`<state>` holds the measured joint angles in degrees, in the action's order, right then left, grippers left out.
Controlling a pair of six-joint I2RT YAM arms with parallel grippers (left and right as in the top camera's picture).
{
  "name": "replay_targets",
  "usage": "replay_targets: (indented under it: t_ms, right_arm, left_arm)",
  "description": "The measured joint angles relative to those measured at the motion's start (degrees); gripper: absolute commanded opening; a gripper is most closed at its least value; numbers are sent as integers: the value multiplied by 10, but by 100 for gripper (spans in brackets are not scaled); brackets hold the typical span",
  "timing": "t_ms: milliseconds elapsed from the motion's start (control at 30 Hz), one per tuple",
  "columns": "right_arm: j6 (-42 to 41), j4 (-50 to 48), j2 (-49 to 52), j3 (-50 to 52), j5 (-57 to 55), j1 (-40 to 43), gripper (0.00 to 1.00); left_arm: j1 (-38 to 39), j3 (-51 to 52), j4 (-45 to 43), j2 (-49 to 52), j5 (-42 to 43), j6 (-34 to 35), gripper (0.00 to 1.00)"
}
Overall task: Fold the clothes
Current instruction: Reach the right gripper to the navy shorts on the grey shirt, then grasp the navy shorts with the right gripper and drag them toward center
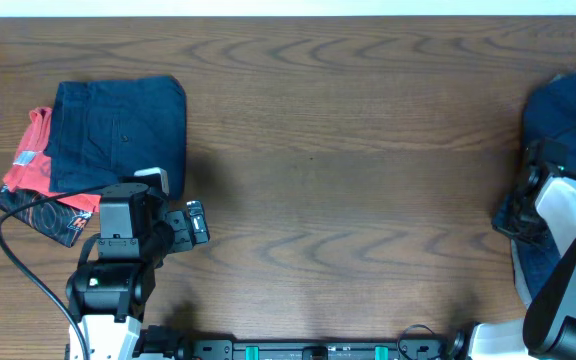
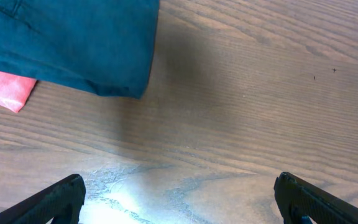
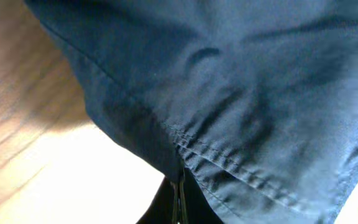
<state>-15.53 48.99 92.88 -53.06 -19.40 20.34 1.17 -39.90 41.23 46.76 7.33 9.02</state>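
Observation:
My right gripper lifts the hem next, carries it outward and to the left in the overhead view, and releases it high above the table.
A folded dark blue garment (image 1: 118, 125) lies at the left on a red patterned garment (image 1: 33, 170). Its corner (image 2: 86, 43) and a bit of the red cloth (image 2: 5, 87) show in the left wrist view. My left gripper (image 2: 179, 199) is open and empty above bare wood, just right of this stack. A loose dark blue garment (image 1: 568, 120) lies at the right edge. My right gripper (image 3: 180, 193) is shut on the hem of this dark blue garment (image 3: 241, 93), which fills the right wrist view.
The brown wooden table (image 1: 348, 180) stretches between the two piles. A black cable (image 1: 28, 270) runs along the left arm's base at the front left. The right arm (image 1: 568, 290) stands at the front right corner.

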Motion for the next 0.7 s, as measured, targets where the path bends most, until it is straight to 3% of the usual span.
replay_targets:
  t_ms: [167,367,700]
  right_arm:
    - [7,63,-31,-138,54,0,1]
    - [38,52,-125,-275,123,0,1]
    - [152,-18,-166,-280,358,0,1]
  left_arm:
    - [0,-1,0,0,0,0,98]
    - [0,-1,0,0,0,0,98]
    - [0,-1,0,0,0,0,98]
